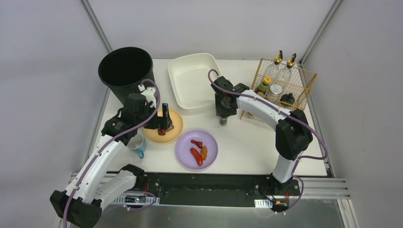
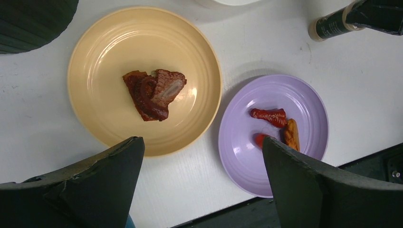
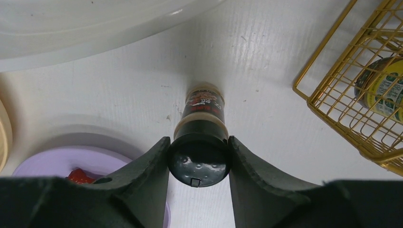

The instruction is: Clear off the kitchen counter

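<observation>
My right gripper lifts toward the right in the top view next. It lowers the bottle into the rack's near shelf, then releases it, since that rack holds bottles.
The white kitchen counter (image 1: 252, 142) holds a yellow plate (image 1: 177, 124) with a piece of brown meat (image 2: 154, 92) and a purple plate (image 1: 210, 142) with red sausage pieces (image 1: 196, 154). My left gripper (image 1: 164, 124) hangs open and empty over the yellow plate's near rim (image 2: 157, 147); its fingers (image 2: 119, 161) frame the gap between the two plates. My right gripper (image 3: 198, 147) is shut on the black cap of a small spice bottle (image 3: 202, 118), held upright between the basin and the rack (image 1: 222, 121). I cannot tell if its base touches the counter.
A black bin (image 1: 126, 69) stands at the back left, a white basin (image 1: 195, 80) at the back centre. A gold wire rack (image 1: 285, 85) with bottles and jars sits at the back right. A white-and-blue mug (image 1: 138, 145) stands left of the yellow plate.
</observation>
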`<state>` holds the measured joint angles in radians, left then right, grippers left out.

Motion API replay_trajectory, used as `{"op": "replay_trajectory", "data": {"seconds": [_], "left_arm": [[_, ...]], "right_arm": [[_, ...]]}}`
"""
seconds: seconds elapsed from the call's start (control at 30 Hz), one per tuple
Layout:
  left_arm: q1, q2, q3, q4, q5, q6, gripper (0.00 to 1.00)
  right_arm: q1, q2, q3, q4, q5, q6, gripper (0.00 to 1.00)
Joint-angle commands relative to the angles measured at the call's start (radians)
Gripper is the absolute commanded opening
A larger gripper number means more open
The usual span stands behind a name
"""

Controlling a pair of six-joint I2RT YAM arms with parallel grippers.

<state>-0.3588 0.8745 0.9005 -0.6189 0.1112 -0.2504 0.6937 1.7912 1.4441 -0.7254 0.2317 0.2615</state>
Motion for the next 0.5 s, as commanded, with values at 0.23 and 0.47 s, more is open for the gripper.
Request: {"op": "replay_trajectory", "data": {"seconds": [0.23,0.47], "left_arm": [[0.003,0.006,0.023,-0.001,0.014,0.0,0.99],[0.002,0.006,0.024,-0.002,0.021,0.0,1.0]], "right_arm": [[0.014,-0.227,0.085,-0.084,0.05,0.009,0.2],[0.009,-0.369,0.104,-0.163,0.144,-0.014,0.2]]}}
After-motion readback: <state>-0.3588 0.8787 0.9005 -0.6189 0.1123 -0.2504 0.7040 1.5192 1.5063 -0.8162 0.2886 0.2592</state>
